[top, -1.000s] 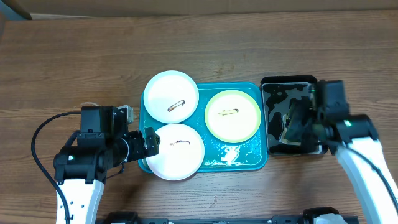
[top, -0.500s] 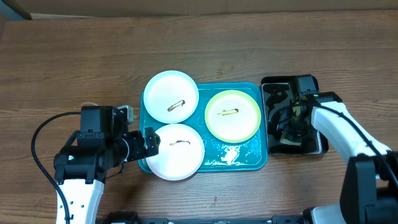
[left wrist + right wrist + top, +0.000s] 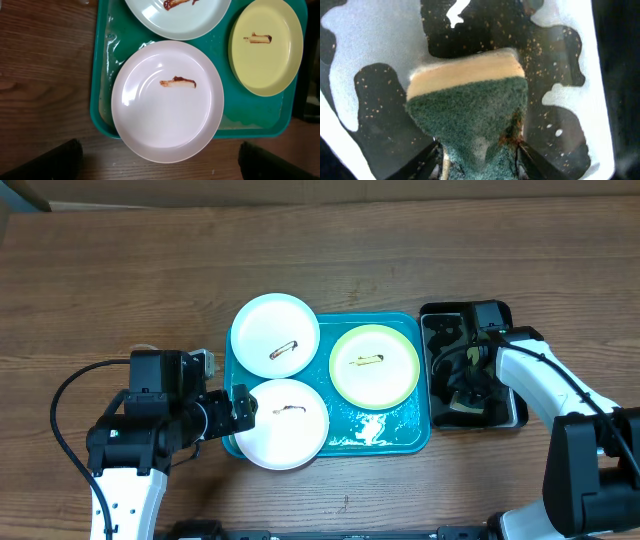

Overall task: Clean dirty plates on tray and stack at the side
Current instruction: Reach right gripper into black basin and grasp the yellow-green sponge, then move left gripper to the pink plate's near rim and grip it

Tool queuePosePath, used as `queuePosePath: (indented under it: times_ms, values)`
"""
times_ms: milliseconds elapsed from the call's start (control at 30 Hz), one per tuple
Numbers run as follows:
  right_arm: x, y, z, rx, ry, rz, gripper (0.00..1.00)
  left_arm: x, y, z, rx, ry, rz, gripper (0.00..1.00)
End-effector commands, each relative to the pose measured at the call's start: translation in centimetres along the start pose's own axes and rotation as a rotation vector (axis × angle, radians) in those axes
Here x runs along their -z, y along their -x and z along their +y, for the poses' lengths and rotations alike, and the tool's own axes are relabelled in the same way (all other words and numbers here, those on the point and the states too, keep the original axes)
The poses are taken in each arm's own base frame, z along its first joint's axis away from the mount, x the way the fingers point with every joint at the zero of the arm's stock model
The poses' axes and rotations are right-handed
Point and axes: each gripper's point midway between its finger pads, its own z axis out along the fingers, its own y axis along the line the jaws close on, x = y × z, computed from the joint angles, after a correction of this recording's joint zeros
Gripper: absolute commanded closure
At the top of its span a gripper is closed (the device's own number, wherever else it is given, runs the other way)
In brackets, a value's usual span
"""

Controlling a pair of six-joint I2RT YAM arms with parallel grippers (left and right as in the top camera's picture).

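The near white plate's rim (image 3: 240, 438) (image 3: 118, 125) beside the tray's near corner is below my wide-open fingers. My left gripper will move down onto that rim next.
Three plates lie on the teal tray (image 3: 400, 436), each with a brown smear. One white plate (image 3: 275, 328) is at the far left, a second white plate (image 3: 290, 425) is near and overhangs the tray's front rim, and a yellow-green plate (image 3: 375, 366) sits to the right. My left gripper (image 3: 240, 408) is open just left of the near white plate (image 3: 167, 100), its fingers wide apart over bare wood. My right gripper (image 3: 462, 375) is down in the black tub (image 3: 505, 313). Its jaws press both sides of a green-and-yellow sponge (image 3: 470, 105), which is pinched narrow between them.
The tub's wet floor (image 3: 375, 45) holds water patches and brown specks. The sponge has a rusty stain at its right edge. A black cable loops over the wood table (image 3: 120, 270) to the left of my left arm.
My right arm has come down into the tub and its jaws have closed in on the sponge. The left arm and the plates have not moved.
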Motion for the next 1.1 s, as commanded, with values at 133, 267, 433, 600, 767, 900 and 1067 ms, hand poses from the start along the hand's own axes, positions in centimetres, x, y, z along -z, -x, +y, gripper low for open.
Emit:
queuePosePath:
  times_ms: [133, 267, 433, 600, 767, 900, 1067]
  values:
    - [-0.2, 0.3, -0.2, -0.010, -0.011, -0.010, 0.65, 0.6, 0.6, -0.6, 0.010, -0.024, -0.017, 0.00]
    - [-1.1, -0.5, -0.2, -0.008, -0.005, 0.002, 0.68, 0.6, 0.6, -0.6, 0.011, -0.024, -0.018, 0.01]
    - [-1.8, -0.9, -0.1, -0.015, 0.007, 0.000, 0.81, 0.6, 0.5, -0.6, 0.012, -0.023, -0.014, 0.06]
    - [-2.0, -1.2, 0.0, -0.032, 0.019, 0.007, 0.89, 0.4, -0.2, -0.3, 0.020, -0.015, 0.015, 0.12]
    - [-2.0, -0.9, 0.4, -0.033, 0.037, -0.003, 0.92, -0.4, -1.2, 0.2, 0.034, 0.000, 0.069, 0.17]
    - [-2.0, -0.9, 0.4, -0.033, 0.036, -0.003, 0.92, -1.8, -2.8, 0.5, 0.052, 0.015, 0.145, 0.22]
    - [-2.0, -0.9, 0.4, -0.033, 0.036, -0.002, 0.92, -3.8, -4.8, 0.4, 0.054, 0.037, 0.260, 0.22]
